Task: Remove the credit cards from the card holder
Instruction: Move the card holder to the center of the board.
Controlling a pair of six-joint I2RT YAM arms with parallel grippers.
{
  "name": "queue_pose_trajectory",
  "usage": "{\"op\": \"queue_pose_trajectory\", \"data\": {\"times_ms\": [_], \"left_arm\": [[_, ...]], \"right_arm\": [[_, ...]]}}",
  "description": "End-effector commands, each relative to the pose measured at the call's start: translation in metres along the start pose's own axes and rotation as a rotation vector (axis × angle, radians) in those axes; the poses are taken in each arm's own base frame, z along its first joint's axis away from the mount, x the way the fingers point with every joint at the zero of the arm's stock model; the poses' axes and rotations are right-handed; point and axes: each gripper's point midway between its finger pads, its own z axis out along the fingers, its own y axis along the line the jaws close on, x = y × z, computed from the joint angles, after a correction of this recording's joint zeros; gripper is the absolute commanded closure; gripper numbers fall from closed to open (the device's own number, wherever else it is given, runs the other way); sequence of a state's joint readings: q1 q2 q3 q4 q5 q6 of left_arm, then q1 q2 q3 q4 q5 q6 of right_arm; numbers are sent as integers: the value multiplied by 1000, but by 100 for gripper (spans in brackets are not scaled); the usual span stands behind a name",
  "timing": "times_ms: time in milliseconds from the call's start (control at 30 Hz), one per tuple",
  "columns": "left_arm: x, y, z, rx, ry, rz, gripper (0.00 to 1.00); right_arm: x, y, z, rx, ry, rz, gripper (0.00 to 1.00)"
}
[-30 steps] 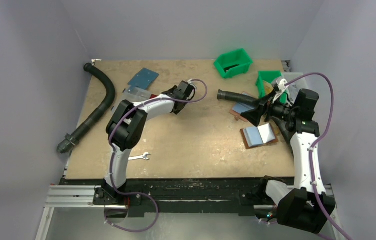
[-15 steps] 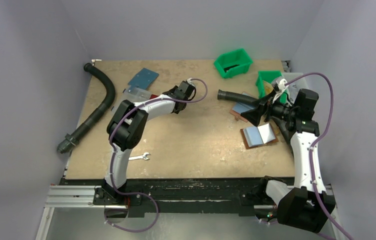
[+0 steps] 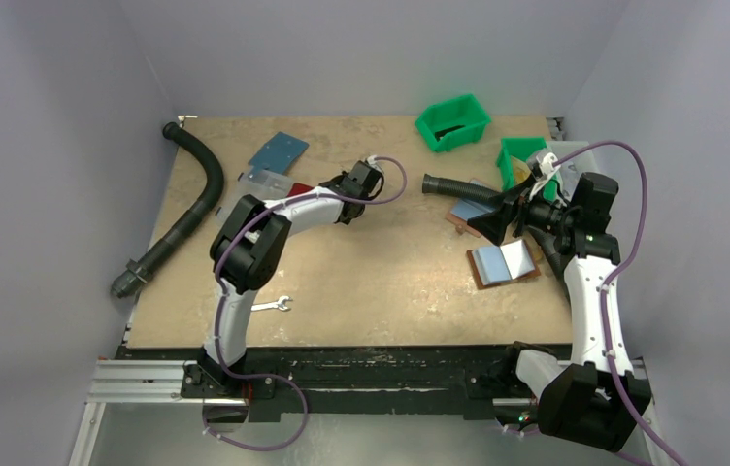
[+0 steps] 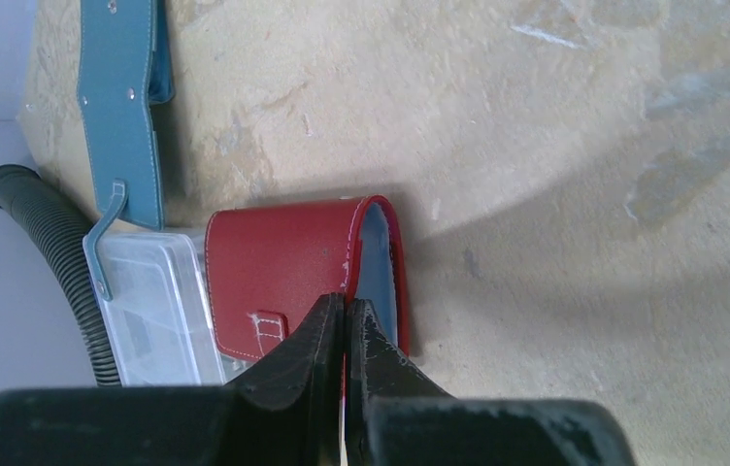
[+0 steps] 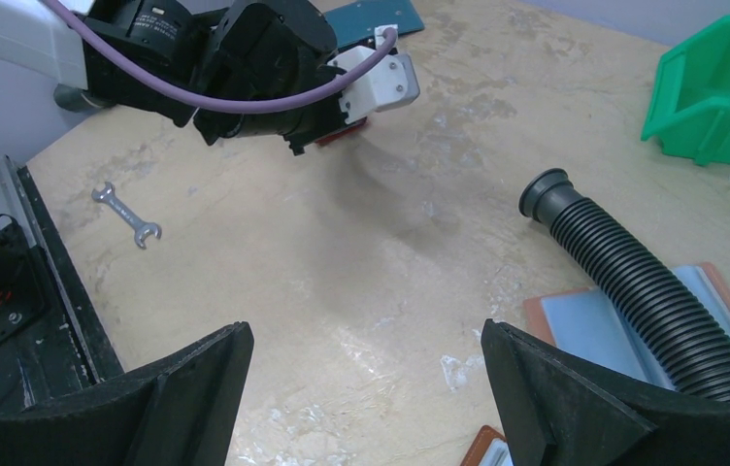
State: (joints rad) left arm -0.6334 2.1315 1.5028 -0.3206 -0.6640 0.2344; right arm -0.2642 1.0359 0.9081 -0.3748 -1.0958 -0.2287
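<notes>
My left gripper carries the card holder back next, to its right in the top view, clear of the plastic box, and releases it on bare table there.
The card holder (image 4: 279, 277), dark red with white stitching and a small tab, lies partly folded on the table beside a clear plastic box. Its top cover curls up, and a pale blue lining (image 4: 378, 272) shows inside. My left gripper (image 4: 345, 309) is shut on the edge of that cover, with a sliver of red between the fingers. From above, the holder (image 3: 301, 186) shows just left of the left gripper (image 3: 334, 197). No credit cards can be made out; they are hidden inside. My right gripper (image 5: 366, 335) hangs wide open over bare table, far to the right.
A clear plastic box (image 4: 152, 306), a blue folder (image 4: 123, 107) and a black hose (image 4: 46, 252) lie by the holder. A second hose (image 5: 633, 282) crosses brown folders (image 3: 503, 262) on the right. Two green bins (image 3: 452, 121) stand at the back. A wrench (image 5: 128, 216) lies near the front.
My left gripper has closed from part open to shut on the holder's cover and shifted slightly; red now shows beside it from above. The right arm has not moved.
</notes>
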Motion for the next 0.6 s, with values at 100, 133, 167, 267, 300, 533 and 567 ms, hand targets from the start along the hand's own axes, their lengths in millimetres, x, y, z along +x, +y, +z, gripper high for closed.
{"op": "queue_pose_trajectory", "data": {"times_ms": [100,133,167,267,300,533,567], "left_arm": [[-40,-16,-65,113,-159,-37,100],[-42,-23,-77,140,-175,-47,100],[-43,-31,-87,169,-189,-57,100],[-40,-59,-114,288,-204,-114,100],[-37,-69,-121,329,-201,-145,100],[-34,-138,-178,570,-219,-347,100],[-35,-147,-186,588,-222,-362,100]], "right_arm": [[-3,4,0,-25,-15,-19,1],[-3,4,0,-25,-15,-19,1],[-3,3,0,-25,-14,-19,1],[-4,3,0,-25,-14,-18,1],[-4,3,0,-25,-14,-20,1],[-1,1,2,-22,-7,-11,1],[0,0,2,-20,-6,-10,1]]}}
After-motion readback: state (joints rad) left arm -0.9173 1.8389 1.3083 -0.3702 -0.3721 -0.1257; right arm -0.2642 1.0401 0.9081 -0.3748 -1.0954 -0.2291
